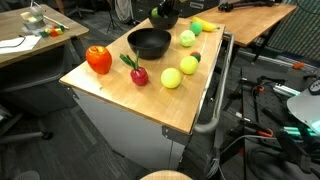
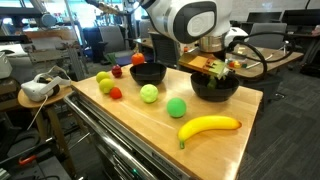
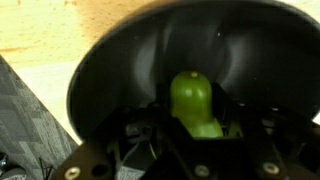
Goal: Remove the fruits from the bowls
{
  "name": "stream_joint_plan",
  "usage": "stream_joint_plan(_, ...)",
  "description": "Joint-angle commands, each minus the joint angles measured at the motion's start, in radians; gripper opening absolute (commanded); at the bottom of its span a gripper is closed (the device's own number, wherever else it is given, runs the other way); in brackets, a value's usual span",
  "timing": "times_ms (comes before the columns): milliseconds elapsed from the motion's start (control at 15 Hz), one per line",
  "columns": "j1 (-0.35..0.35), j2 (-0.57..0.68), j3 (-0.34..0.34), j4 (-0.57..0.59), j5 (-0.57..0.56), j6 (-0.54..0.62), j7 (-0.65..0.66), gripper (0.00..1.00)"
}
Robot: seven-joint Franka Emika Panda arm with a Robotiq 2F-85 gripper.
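I should next lift my gripper from the bowl at the table's end, carry it over the metal bar (image 2: 124, 142) past the pale green apple and lower it to release.
My gripper (image 2: 216, 70) reaches down into a black bowl (image 2: 196, 88) at one end of the wooden table; it also shows at the far bowl in an exterior view (image 1: 165, 14). In the wrist view a green pear-shaped fruit (image 3: 193, 100) sits between my fingers (image 3: 195, 125), which press its sides, inside the bowl (image 3: 120, 70). A second black bowl (image 1: 150, 42) (image 2: 148, 72) stands mid-table and looks empty.
Loose fruits lie on the table: a banana (image 2: 208, 127), a green ball-like fruit (image 2: 177, 108), a pale green apple (image 2: 149, 93), a red radish (image 1: 98, 60), a red fruit (image 1: 138, 74), and yellow-green fruits (image 1: 172, 77). Desks, chairs and cables surround the table.
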Motion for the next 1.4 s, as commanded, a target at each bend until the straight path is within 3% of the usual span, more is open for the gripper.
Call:
stream_joint_plan(0,-0.027,-0.130,0.022,-0.083,0.058,0.020,0.018,0.21)
stream_joint_plan(267,-0.011,-0.332,0.013,-0.235,0.100,0.027,0.002,0.21)
stream_joint_plan(933,0.108,-0.818,-0.095,-0.804,0.093,0.035,-0.032,0.21)
stream_joint_plan(1333,0.211,-0.924,-0.178,-0.976,0.112,0.040,-0.036,0.21)
